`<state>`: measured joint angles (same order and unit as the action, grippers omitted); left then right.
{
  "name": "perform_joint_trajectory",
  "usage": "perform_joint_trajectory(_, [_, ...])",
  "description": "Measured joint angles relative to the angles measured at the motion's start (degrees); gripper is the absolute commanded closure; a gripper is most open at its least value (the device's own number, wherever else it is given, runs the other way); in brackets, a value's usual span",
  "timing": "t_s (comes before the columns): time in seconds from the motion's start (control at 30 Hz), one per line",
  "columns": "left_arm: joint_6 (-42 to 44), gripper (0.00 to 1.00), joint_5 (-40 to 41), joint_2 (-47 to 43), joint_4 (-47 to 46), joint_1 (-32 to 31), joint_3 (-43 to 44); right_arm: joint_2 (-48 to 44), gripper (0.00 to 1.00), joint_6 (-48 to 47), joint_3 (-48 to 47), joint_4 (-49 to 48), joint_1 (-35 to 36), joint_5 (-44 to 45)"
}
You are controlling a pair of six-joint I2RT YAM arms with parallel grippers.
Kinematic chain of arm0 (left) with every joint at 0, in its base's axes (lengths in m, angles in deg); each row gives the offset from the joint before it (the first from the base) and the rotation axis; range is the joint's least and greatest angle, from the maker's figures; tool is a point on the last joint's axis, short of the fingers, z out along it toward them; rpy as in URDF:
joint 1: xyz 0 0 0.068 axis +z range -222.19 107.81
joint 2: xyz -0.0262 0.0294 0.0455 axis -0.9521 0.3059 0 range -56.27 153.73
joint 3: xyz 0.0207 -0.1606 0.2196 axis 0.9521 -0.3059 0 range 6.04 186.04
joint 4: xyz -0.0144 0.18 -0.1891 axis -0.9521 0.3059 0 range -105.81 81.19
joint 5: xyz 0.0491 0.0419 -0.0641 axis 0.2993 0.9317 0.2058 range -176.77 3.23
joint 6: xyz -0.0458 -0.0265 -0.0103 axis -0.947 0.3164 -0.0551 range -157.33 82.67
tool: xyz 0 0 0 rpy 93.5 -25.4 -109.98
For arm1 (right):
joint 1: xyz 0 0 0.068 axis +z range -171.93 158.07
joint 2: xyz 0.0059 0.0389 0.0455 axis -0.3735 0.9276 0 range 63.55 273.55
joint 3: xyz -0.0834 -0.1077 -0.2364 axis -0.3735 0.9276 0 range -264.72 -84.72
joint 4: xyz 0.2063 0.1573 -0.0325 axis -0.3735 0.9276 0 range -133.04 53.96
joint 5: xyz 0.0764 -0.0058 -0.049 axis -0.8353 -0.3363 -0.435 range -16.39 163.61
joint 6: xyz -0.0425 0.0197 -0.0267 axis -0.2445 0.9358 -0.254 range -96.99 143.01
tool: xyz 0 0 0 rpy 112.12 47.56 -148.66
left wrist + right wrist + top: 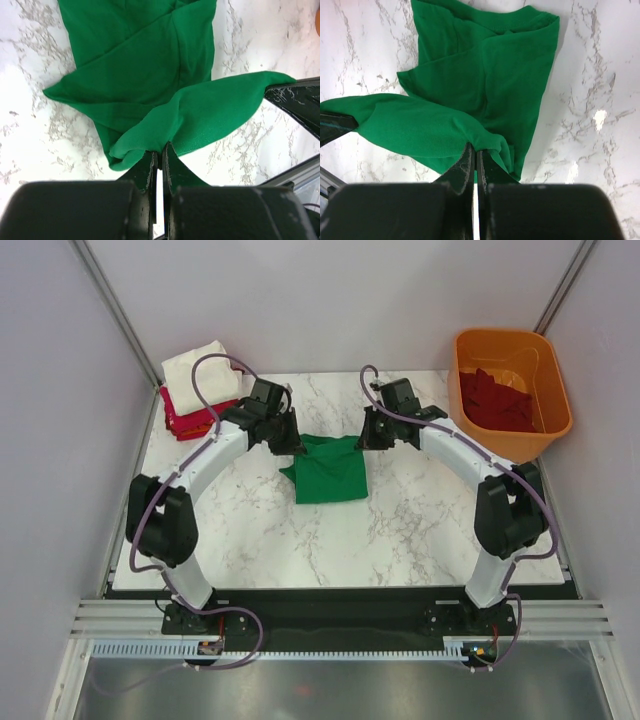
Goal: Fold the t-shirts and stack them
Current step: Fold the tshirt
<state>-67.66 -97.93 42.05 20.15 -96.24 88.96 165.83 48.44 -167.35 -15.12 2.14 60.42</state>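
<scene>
I need to carry the raised corner outward and down with my left gripper and release it, because the green t-shirt's uncovered far end lies below and outward of the gripper.
A bright green t-shirt (330, 472) lies partly folded in the middle of the marble table. Its far edge is lifted and stretched between both grippers. My left gripper (293, 446) is shut on the left corner of that edge, seen pinched at the tips in the left wrist view (161, 146). My right gripper (364, 440) is shut on the right corner (475, 148). The green t-shirt (135, 65) spreads on the marble below; it also fills the right wrist view (485, 75). Folded cream-white and red t-shirts (198, 390) are stacked at the table's far left corner.
An orange plastic tub (545, 425) stands on the table's far right corner with dark red cloth (493, 400) inside. Grey walls close in on both sides. The marble table (250, 540) stretches bare toward the arm bases.
</scene>
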Motion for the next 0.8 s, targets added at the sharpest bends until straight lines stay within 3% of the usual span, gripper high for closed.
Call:
perform_joint_trajectory(0.37, [1.3, 0.98, -2.1, 11.9, 0.6, 5.5, 10.1, 13.9, 0.98, 0.7, -14.5, 0.4, -2.2, -2.1])
perform_joint_trajectory(0.4, [1.3, 0.98, -2.4, 13.0, 0.5, 6.1, 11.4, 15.8, 0.88, 0.9, -16.9, 0.6, -2.5, -2.4])
perform_joint_trajectory(0.43, [1.4, 0.94, -2.5, 14.3, 0.6, 6.6, 12.8, 17.8, 0.67, 1.4, -19.4, 0.5, -2.8, -2.7])
perform_joint_trajectory(0.47, [1.4, 0.86, -2.5, 15.8, 0.9, 7.1, 14.6, 19.5, 0.32, 1.9, -21.2, 0.4, -3.1, -2.9])
perform_joint_trajectory(0.5, [1.7, 0.78, -2.6, 17.4, 0.9, 7.6, 16.6, 21.5, 0.18, 2.4, -23.5, 0.5, -3.5, -3.1])
perform_joint_trajectory(0.53, [2.1, 0.53, -2.6, 19.1, 1.0, 8.0, 18.4, 23.6, 0.03, 2.4, -25.8, 0.7, -3.9, -3.3])
perform_joint_trajectory(0.6, [3.1, 0.01, -2.3, 23.8, 1.4, 9.1, 23.5, 27.3, 0.02, 2.5, -29.4, 0.8, -4.9, -3.1])
perform_joint_trajectory(0.8, [3.9, 0.0, -2.5, 35.1, 6.1, 13.2, 35.3, 32.9, 0.02, 3.1, -35.4, 3.8, -8.1, -0.9])
